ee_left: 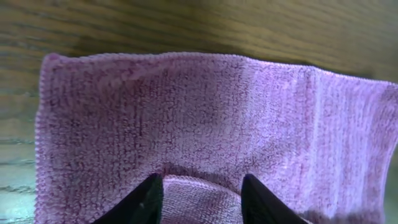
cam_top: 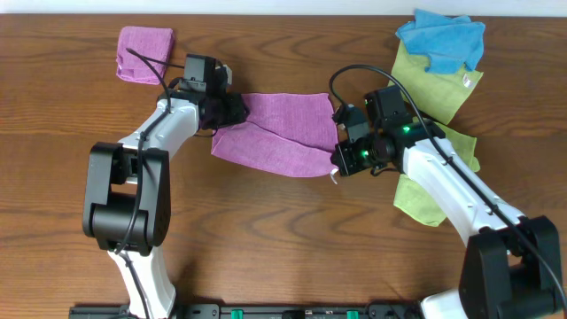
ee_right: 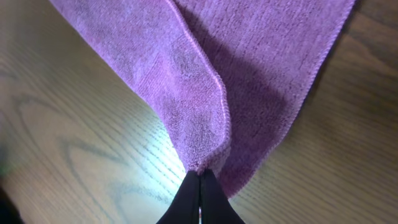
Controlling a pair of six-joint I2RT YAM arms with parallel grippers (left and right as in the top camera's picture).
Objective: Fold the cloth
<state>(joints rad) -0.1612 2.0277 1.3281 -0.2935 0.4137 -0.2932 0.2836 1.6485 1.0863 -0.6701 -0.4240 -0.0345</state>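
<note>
I should next pull the cloth's corner back over the table with my right gripper, and then I should open that gripper.
The purple cloth [cam_top: 283, 133] lies partly doubled over on the wooden table, with one layer slanting across the other. My left gripper [cam_top: 232, 111] is at its left end. In the left wrist view the cloth [ee_left: 186, 112] spreads ahead, and my left gripper [ee_left: 199, 180] has its jaws apart with a raised fold of cloth bulging between them. My right gripper [cam_top: 338, 168] is at the cloth's lower right corner. In the right wrist view my right gripper [ee_right: 200, 173] is shut on that corner of the cloth [ee_right: 249, 62], with the folded layer's hem running up from the tips.
A small folded purple pad [cam_top: 144, 53] lies at the back left, behind the left arm. A blue cloth [cam_top: 443, 40] sits on a yellow-green cloth [cam_top: 443, 93] at the back right. Another yellow-green cloth [cam_top: 423, 197] lies under the right arm.
</note>
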